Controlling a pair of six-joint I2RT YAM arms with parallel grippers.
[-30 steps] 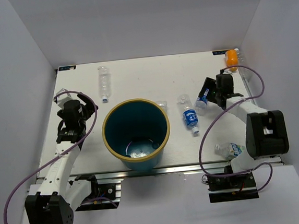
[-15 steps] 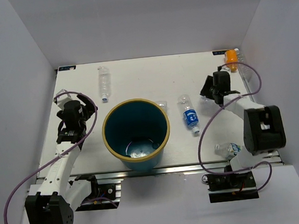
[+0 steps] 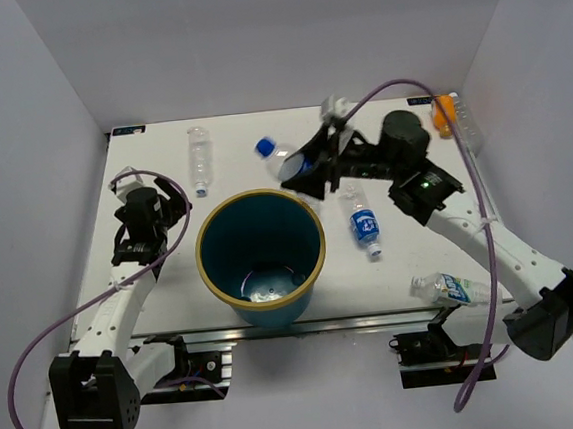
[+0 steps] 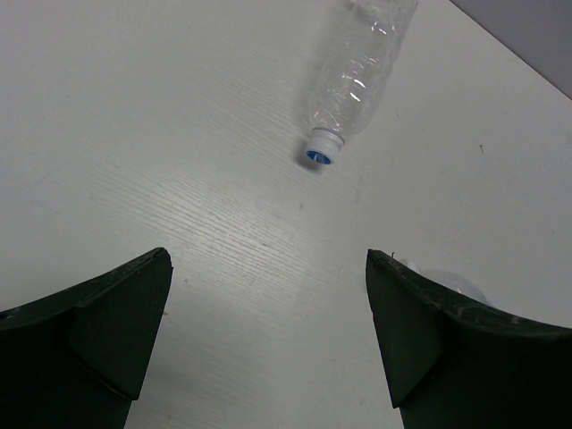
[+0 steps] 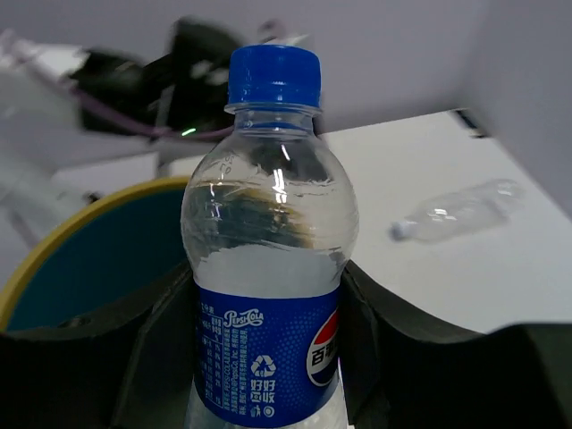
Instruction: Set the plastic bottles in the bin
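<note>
My left gripper moves outward next, past the cap of the unlabelled bottle (image 4: 359, 71), which lies loose outside the bin, then down to close around the bottle's far half (image 4: 379, 21).
My right gripper (image 3: 315, 168) is shut on a blue-labelled, blue-capped plastic bottle (image 3: 279, 157), held in the air just past the far rim of the teal bin (image 3: 207, 249). In the right wrist view that bottle (image 5: 268, 259) fills the space between my right gripper's (image 5: 266, 308) fingers, with the bin's yellow rim (image 5: 85, 219) behind it. The left gripper (image 3: 142, 213) is open and empty over the table to the left of the bin; in its wrist view (image 4: 265, 268) an unlabelled clear bottle (image 4: 359, 71) lies ahead. Another blue-labelled bottle (image 3: 365, 225) lies to the right of the bin.
A green-white labelled bottle (image 3: 443, 286) lies at the near right edge. An orange-filled bottle (image 3: 443, 110) lies in the far right corner beside a clear one (image 3: 468, 130). The unlabelled bottle (image 3: 199, 160) lies far left. Something clear lies on the bin's floor (image 3: 263, 292). White walls enclose the table.
My right arm closed on the bottle at the right side, lifted it and swung it left to the bin's far rim. The left arm barely moved.
</note>
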